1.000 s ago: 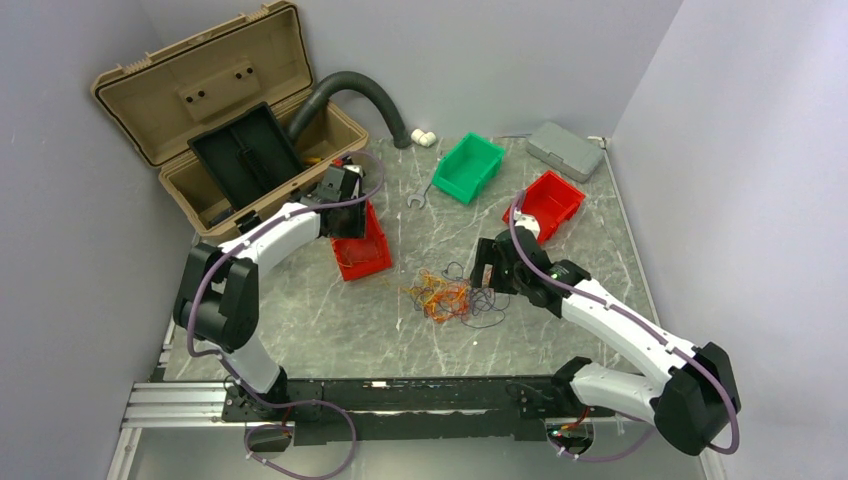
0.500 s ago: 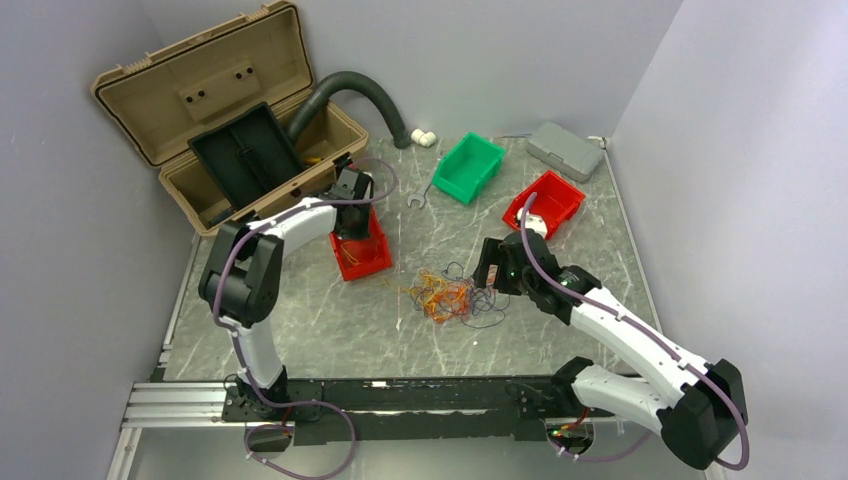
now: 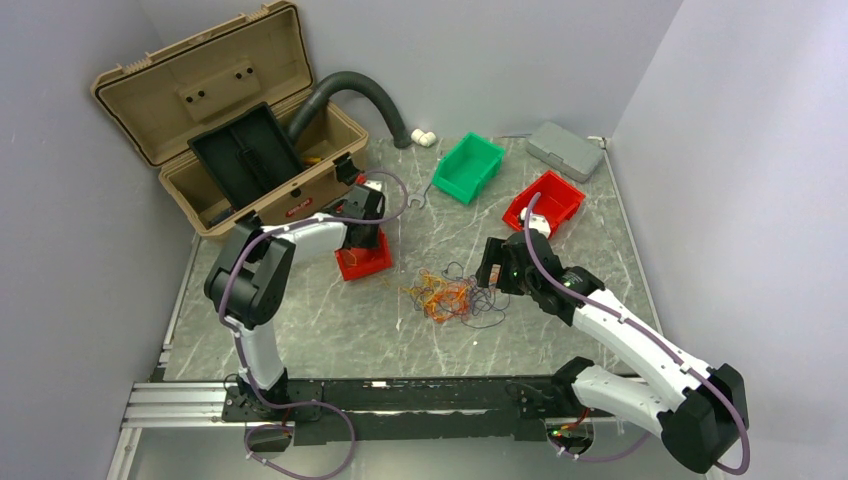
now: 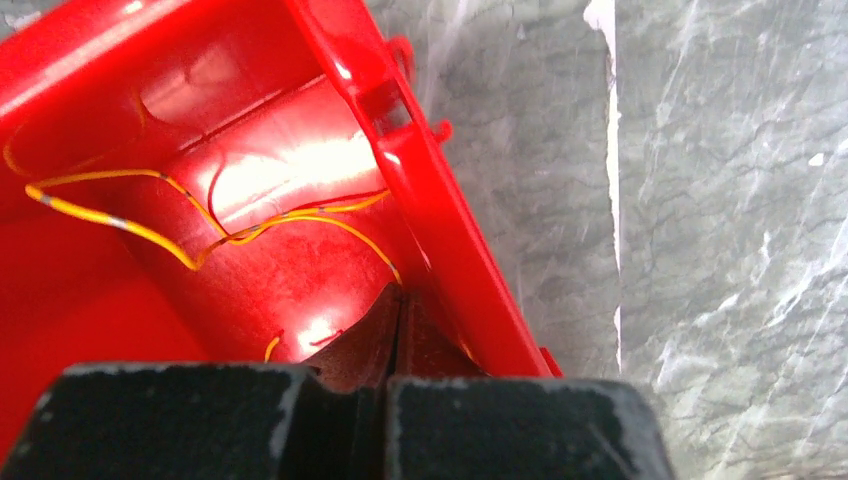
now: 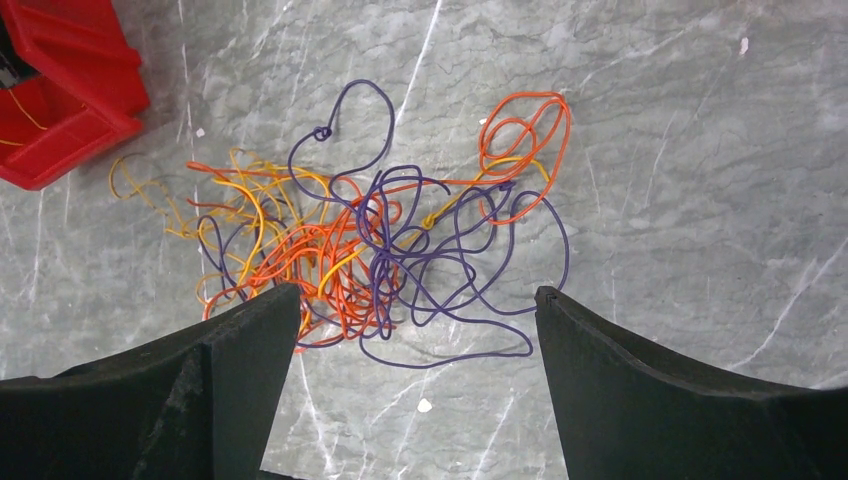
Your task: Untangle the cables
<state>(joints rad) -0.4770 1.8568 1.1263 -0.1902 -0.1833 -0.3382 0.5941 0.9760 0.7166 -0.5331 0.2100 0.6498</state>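
My right gripper will lower, fingers open, onto the loose purple loops beside the orange pile, spread with gaps over bare tabletop.
The cables (image 3: 445, 295) lie as a tangle of orange, yellow and dark purple wires mid-table, and fill the right wrist view (image 5: 350, 250). My right gripper (image 3: 487, 272) hovers just right of the tangle, open and empty (image 5: 415, 300), with the dark purple wires on the table below its fingers. My left gripper (image 3: 365, 215) is down inside a red bin (image 3: 360, 262). In the left wrist view it is shut (image 4: 400, 300), and a thin yellow cable (image 4: 200, 245) lying in the bin (image 4: 420, 190) runs right up to its fingertips.
An open tan toolbox (image 3: 230, 130) with a dark corrugated hose (image 3: 355, 90) stands at the back left. A green bin (image 3: 467, 167), a second red bin (image 3: 545, 205), a grey case (image 3: 565, 150), a wrench (image 3: 418, 200) and a white fitting (image 3: 423, 137) lie at the back.
My left arm has swung inward and its gripper has moved right, along the red bin. My right gripper has shifted slightly and stays open beside the tangle.
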